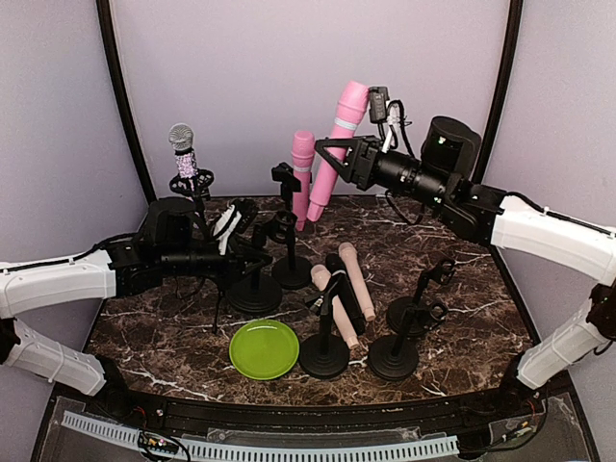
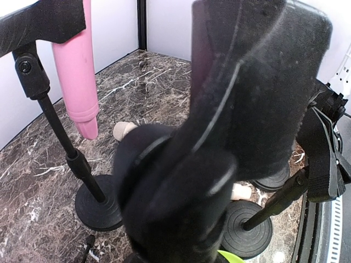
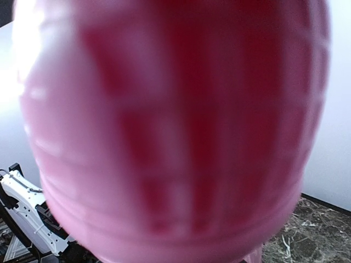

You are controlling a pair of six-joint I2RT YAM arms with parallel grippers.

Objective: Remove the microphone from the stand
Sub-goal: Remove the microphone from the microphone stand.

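My left gripper will next draw the stand back and down to let go of it, because clear marble by the plate lies below, to the left in the top view.
A pink microphone (image 1: 334, 149) hangs tilted in the air at the back, head up, with my right gripper (image 1: 330, 154) shut on its body. Its blurred pink head (image 3: 175, 126) fills the right wrist view and hides the fingers. My left gripper (image 1: 252, 260) is shut on the pole of a black stand (image 1: 255, 294) at left centre. That stand's black clip (image 2: 247, 93) blocks most of the left wrist view. A second pink microphone (image 1: 302, 173) leans in another stand (image 1: 292, 272) behind; its tail (image 2: 79, 71) shows in the left wrist view.
A glittery silver microphone (image 1: 183, 152) sits in a stand at the back left. A green plate (image 1: 264, 348) lies near the front. Beige microphones (image 1: 352, 277) lie on the marble table (image 1: 144, 337) among three more black stands (image 1: 323, 354), (image 1: 393, 356), (image 1: 414, 313).
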